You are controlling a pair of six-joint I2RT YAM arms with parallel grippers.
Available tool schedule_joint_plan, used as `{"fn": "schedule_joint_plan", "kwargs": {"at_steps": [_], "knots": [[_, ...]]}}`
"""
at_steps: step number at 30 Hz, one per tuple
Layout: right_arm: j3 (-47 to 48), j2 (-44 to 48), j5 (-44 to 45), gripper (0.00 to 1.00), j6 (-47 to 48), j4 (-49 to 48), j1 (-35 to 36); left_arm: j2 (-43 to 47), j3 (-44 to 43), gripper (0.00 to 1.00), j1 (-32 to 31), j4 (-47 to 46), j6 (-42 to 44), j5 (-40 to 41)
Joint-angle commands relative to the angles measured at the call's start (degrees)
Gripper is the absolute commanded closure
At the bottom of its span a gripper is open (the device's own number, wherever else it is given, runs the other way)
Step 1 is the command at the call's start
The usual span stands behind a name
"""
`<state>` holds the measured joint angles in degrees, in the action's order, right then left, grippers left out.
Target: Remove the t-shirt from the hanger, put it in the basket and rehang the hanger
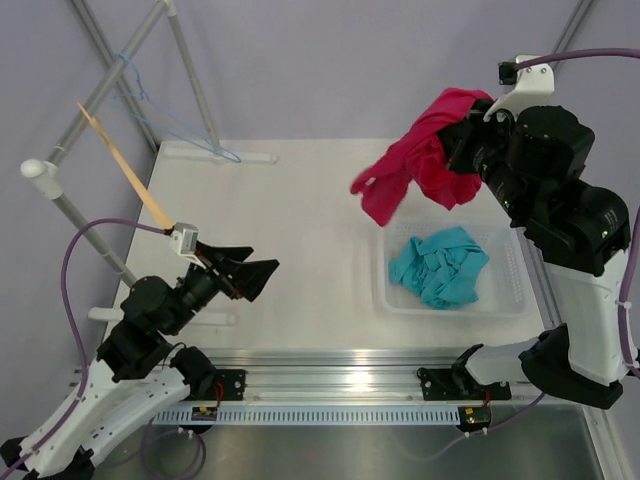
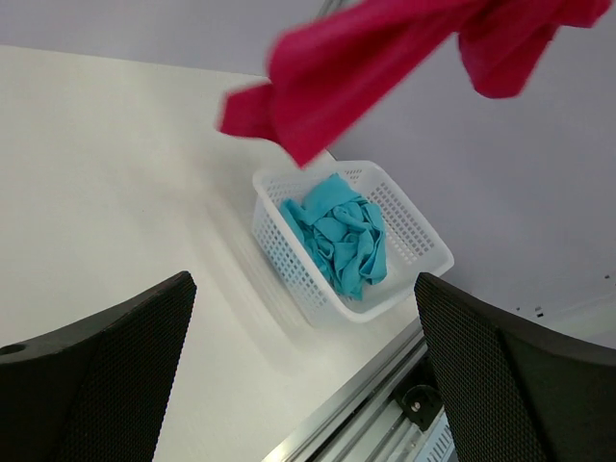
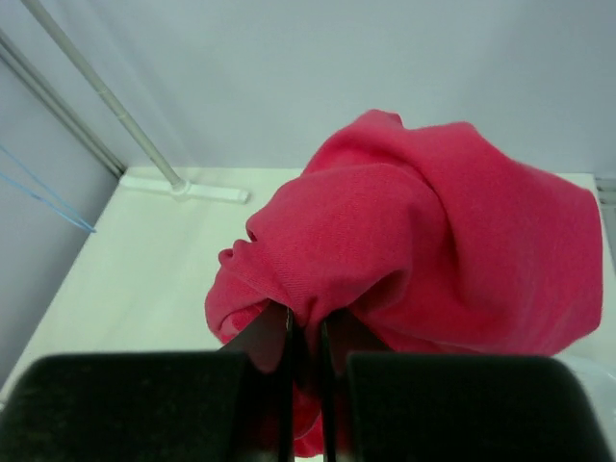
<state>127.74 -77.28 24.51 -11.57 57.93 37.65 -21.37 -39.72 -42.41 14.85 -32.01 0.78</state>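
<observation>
My right gripper will lower, tilting down into the white basket, over the teal cloth (image 1: 443, 266), as the t-shirt still hangs high in the air.
The t-shirt (image 1: 420, 160) is a bunched crimson cloth hanging in the air over the back right of the table, above the basket's far side. My right gripper (image 1: 462, 140) is shut on a fold of it; in the right wrist view the fabric (image 3: 423, 231) is pinched between the jaws of the gripper (image 3: 306, 332). A thin blue wire hanger (image 1: 175, 120) hangs bare from the grey rack at the back left, apart from the shirt. My left gripper (image 1: 245, 275) hovers high over the left side of the table, jaws wide open and holding nothing (image 2: 303, 289); the shirt (image 2: 385, 58) shows high in its view.
A white perforated basket (image 1: 505, 300) stands under the shirt at the right with a crumpled teal cloth (image 1: 438, 265) in it. Grey rack poles (image 1: 190, 70) rise at the back left, and a tan wooden clothes hanger, seen edge-on (image 1: 125, 170), slants down from them toward my left arm.
</observation>
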Motion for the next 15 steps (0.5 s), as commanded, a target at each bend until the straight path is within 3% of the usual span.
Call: {"fn": "schedule_joint_plan", "kwargs": {"at_steps": [1, 7, 15], "knots": [[0.41, 0.54, 5.36, 1.0, 3.75, 6.05, -0.47, -5.25, -0.53, 0.01, -0.21, -2.02, 0.28, 2.12], [-11.95, 5.99, 13.08, 1.0, 3.93, 3.52, -0.73, -15.09, 1.05, 0.01, -0.21, -6.49, -2.44, 2.92], [-30.96, 13.9, 13.28, 1.0, 2.79, -6.42, -3.98, -21.7, 7.2, 0.01, -0.3, -14.5, -4.9, 1.25]]}}
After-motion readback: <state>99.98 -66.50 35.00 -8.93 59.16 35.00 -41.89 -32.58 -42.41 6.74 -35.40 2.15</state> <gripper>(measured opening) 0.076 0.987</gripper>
